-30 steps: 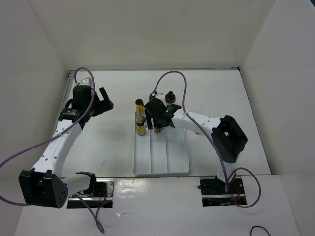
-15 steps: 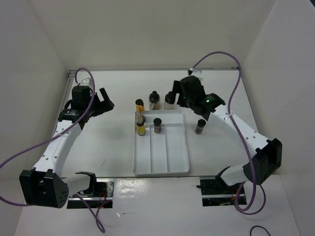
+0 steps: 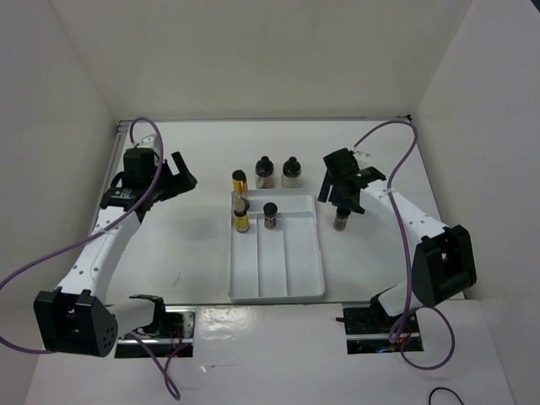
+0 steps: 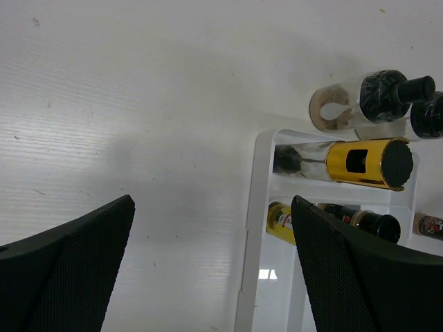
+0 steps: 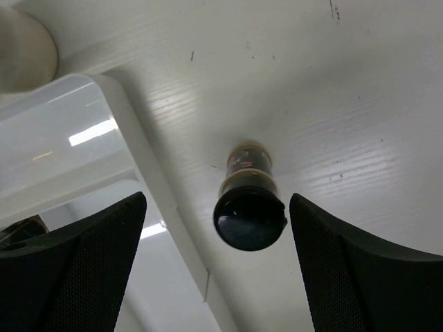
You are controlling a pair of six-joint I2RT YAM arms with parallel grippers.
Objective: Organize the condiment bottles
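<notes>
The dark bottle's cap sits just below my right gripper, already between the open fingers, so next I need to lower it a little and close on the dark bottle's black cap [image 3: 342, 212] [image 5: 249, 220].
A white tray [image 3: 304, 283] with one section across the back and three in front lies mid-table. Its left section holds a yellow bottle [image 3: 242, 222] with a taller yellow-topped bottle [image 3: 244, 205] just behind it. Its middle section holds a dark brown bottle [image 3: 270, 215]. Behind the tray stand two black-capped bottles. A dark bottle [image 3: 342, 222] stands on the table right of the tray. My right gripper [image 3: 342, 201] is open just above it. In the right wrist view its black cap [image 5: 249, 218] sits between my open fingers [image 5: 90, 263], untouched. My left gripper [image 3: 180, 177] is open and empty, left of the tray.
White walls close in the table on the left, back and right. In the left wrist view the tray's left rim [image 4: 250, 228] runs between my fingers, with the yellow bottle [image 4: 363, 163] and a pale bottle [image 4: 346, 105] beyond it. In the right wrist view the tray's right rim [image 5: 149, 173] lies beside the bottle.
My right arm left the tray's middle section, where a dark brown bottle now stands. It swung back and right, then came over the bottle right of the tray. The left arm has not moved.
</notes>
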